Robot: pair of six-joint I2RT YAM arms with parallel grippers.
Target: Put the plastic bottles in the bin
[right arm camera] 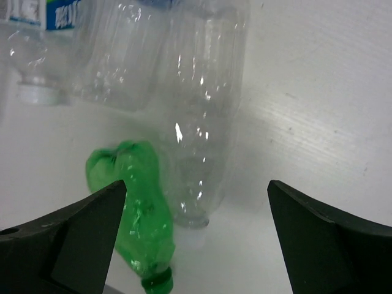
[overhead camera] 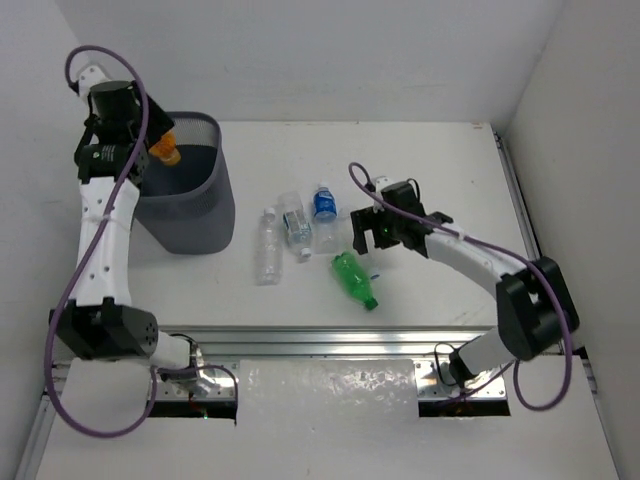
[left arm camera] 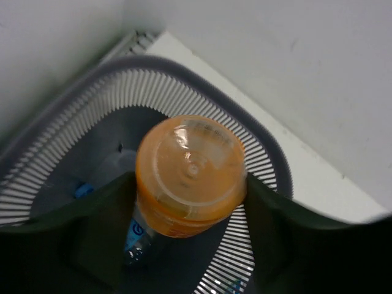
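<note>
The clear bottle beside the green one is below my right gripper, between the open fingers, so next the gripper will go down around the bottle's body [right arm camera: 199,125] and close.
My left gripper [overhead camera: 160,150] is shut on an orange bottle [overhead camera: 165,151] and holds it over the dark grey mesh bin [overhead camera: 205,215]. In the left wrist view the orange bottle [left arm camera: 190,174] sits between my fingers above the bin's inside [left arm camera: 98,153], where a clear bottle with a blue label [left arm camera: 131,236] lies. My right gripper [overhead camera: 368,233] is open above the table, beside the green bottle [overhead camera: 354,278]. In the right wrist view the green bottle [right arm camera: 138,214] and a clear bottle [right arm camera: 199,122] lie between my open fingers.
Three more clear bottles lie mid-table: one plain [overhead camera: 267,247], one with a blue-white label [overhead camera: 296,225], one with a blue label [overhead camera: 325,205]. White walls close in the back and sides. A metal rail [overhead camera: 330,340] runs along the near edge.
</note>
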